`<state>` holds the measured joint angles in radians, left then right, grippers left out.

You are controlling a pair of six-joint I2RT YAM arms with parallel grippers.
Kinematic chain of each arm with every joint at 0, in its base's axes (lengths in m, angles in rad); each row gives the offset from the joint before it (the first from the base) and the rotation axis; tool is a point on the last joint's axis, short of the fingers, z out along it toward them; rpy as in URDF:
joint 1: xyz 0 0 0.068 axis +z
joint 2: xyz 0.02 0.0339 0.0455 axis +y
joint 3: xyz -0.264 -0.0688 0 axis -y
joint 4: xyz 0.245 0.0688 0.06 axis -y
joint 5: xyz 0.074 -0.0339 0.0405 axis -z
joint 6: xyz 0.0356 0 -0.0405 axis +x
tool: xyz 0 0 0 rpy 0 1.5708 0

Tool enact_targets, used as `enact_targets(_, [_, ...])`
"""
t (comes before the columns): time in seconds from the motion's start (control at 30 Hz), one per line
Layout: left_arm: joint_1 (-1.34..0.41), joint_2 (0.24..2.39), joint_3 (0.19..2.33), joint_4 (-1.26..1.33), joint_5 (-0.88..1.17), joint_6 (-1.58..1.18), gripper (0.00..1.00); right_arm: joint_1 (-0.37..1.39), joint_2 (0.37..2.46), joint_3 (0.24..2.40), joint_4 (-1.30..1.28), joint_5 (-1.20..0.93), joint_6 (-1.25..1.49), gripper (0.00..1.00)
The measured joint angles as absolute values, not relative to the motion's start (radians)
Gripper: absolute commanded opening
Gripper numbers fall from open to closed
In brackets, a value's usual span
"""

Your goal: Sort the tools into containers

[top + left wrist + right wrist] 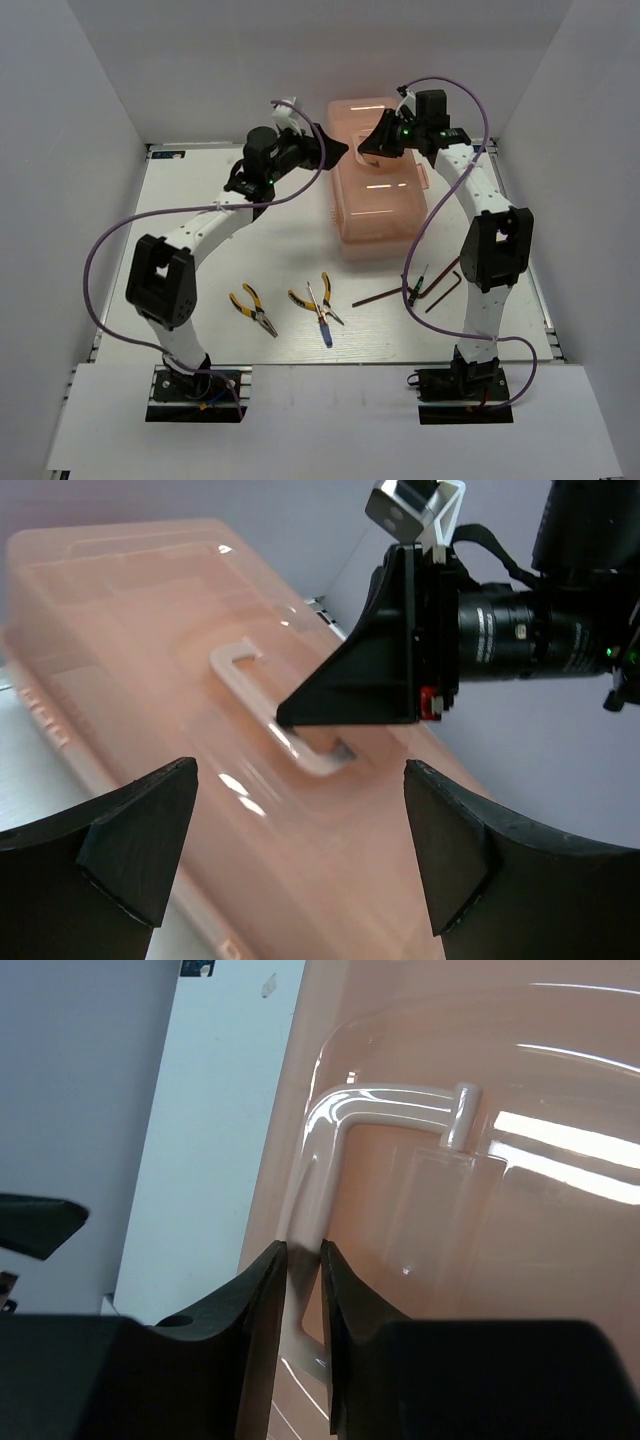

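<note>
Next, my left gripper moves across the lid onto the white handle's free far part, as this lies just to its right in the top view.
The salmon-pink toolbox (pixel 385 200) stands closed at the back middle of the table. My right gripper (pixel 368 148) is shut on its white lid handle (pixel 330 1130), with the jaws (pixel 303 1255) pinching the bar near its middle. My left gripper (pixel 338 150) is open and empty, hovering over the lid (pixel 300 810) beside the handle (pixel 262 695). Two yellow-handled pliers (pixel 253 310) (pixel 321 295), a blue-handled screwdriver (pixel 324 326), a green-black tool (pixel 414 290) and dark hex keys (pixel 445 288) lie on the table in front.
The right gripper and its camera (pixel 400 650) hang close in front of my left gripper over the lid. White walls enclose the table on the left, back and right. Purple cables loop from both arms.
</note>
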<state>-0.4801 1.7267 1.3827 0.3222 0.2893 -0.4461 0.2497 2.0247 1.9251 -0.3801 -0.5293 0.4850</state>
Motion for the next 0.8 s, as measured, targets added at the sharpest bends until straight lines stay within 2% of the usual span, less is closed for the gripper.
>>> enact_targets(0.47, [-0.487,2.039,1.745,0.192,0.346,-0.566,0.9,0.243,2.025,1.916,-0.354,-0.597,0.553,0.25])
enact_targets(0.8, [-0.487,2.098,1.806,0.145,0.341,-0.69,0.87,0.233,2.025,1.915,-0.34,-0.625,0.583,0.25])
